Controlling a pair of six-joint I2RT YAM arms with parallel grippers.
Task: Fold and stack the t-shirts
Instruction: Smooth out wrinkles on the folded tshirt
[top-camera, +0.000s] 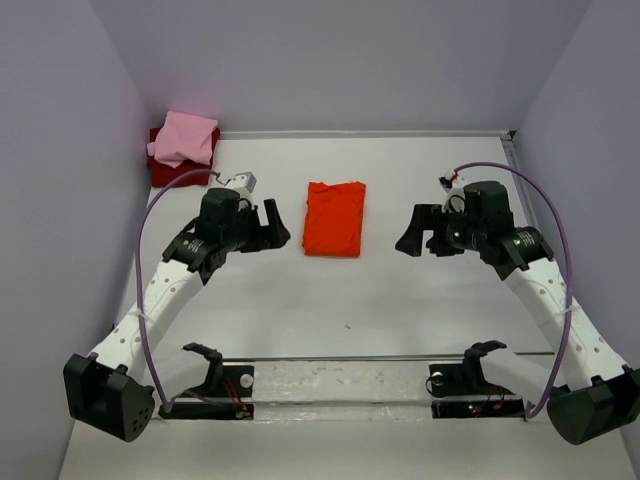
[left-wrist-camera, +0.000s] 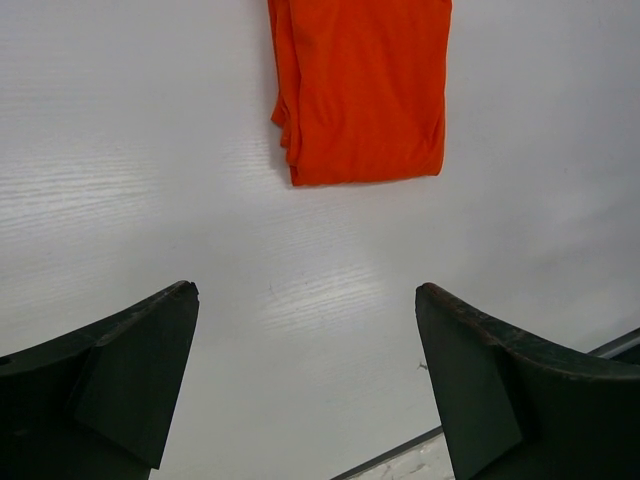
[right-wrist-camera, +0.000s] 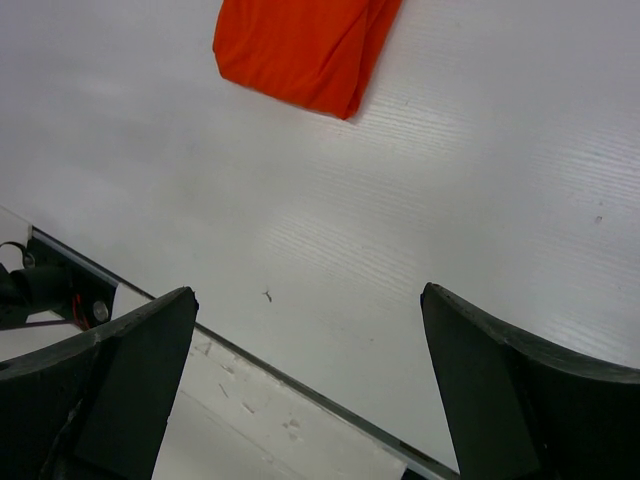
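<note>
My left gripper faces the orange shirt's layered edge, below and right in the top view, so I should move down and across onto that edge's near end (top-camera: 306, 243) (left-wrist-camera: 285, 145).
The bright orange-red t-shirt (top-camera: 334, 218) lies folded into a narrow rectangle on the middle of the white table; it also shows in the left wrist view (left-wrist-camera: 362, 88) and in the right wrist view (right-wrist-camera: 302, 48). The light pink t-shirt (top-camera: 184, 138) lies folded on top of the dark red t-shirt (top-camera: 170, 172) in the far left corner. My left gripper (top-camera: 272, 227) is open and empty, just left of the orange shirt. My right gripper (top-camera: 412, 238) is open and empty, to the right of it. Neither touches the cloth.
Grey walls close the table on the left, back and right. A metal rail (top-camera: 350, 357) runs across the near edge by the arm bases. Bare white table top (top-camera: 330, 300) lies between the orange shirt and the rail.
</note>
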